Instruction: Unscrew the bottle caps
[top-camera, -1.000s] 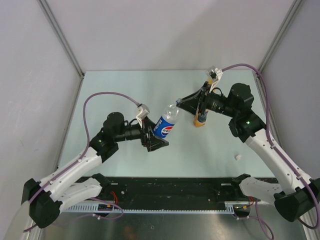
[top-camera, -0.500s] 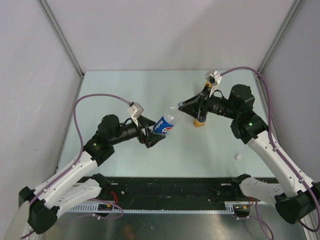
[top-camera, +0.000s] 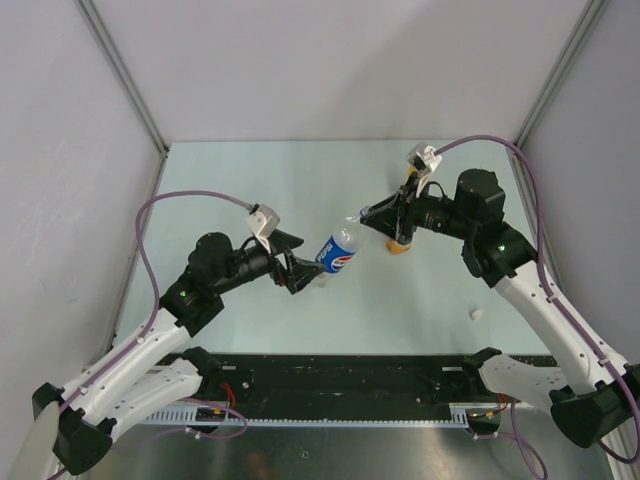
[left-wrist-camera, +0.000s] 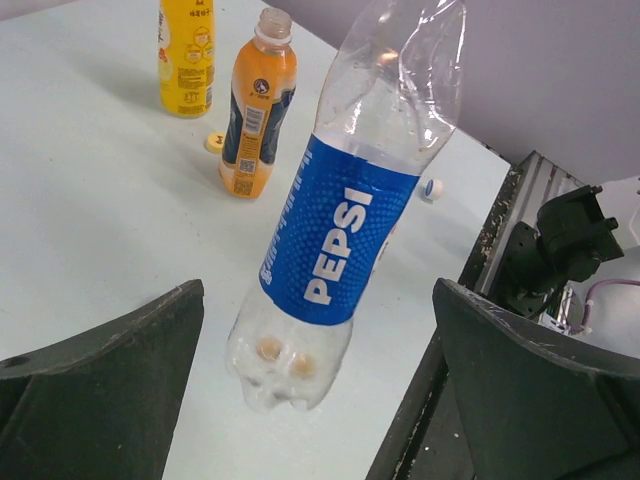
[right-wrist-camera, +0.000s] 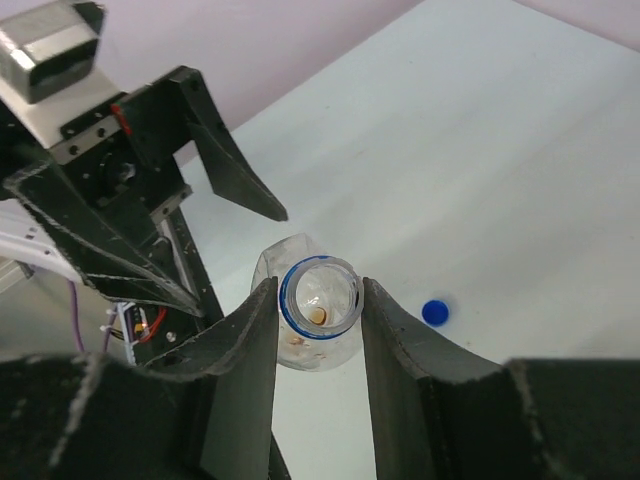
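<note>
The Pepsi bottle's held neck is capless, so my right gripper will next turn it upright, go down and release it on the tabletop (top-camera: 379, 269) beside the short orange bottle.
The clear blue-labelled Pepsi bottle (top-camera: 338, 250) hangs tilted, its neck open and capless (right-wrist-camera: 320, 298). My right gripper (right-wrist-camera: 319, 290) is shut on that neck (top-camera: 355, 217). My left gripper (top-camera: 300, 270) stands open, its fingers (left-wrist-camera: 100, 380) wide on either side of the bottle's base (left-wrist-camera: 345, 240) and apart from it. A blue cap (right-wrist-camera: 434, 312) lies on the table. The short orange bottle (left-wrist-camera: 258, 110) stands capless, with a yellow cap (left-wrist-camera: 214, 141) beside it. The tall yellow-orange bottle (left-wrist-camera: 187, 55) stands behind, its top cut off. A white cap (left-wrist-camera: 431, 187) lies near the table's front edge.
In the top view the short orange bottle (top-camera: 399, 243) is half hidden behind the right wrist, and the white cap (top-camera: 476, 314) lies right of centre. A black rail (top-camera: 350, 385) runs along the near edge. Grey walls enclose the table.
My left arm has drawn back to the left, off the bottle's body. The bottle, held by my right gripper, has shifted slightly right and lower.
</note>
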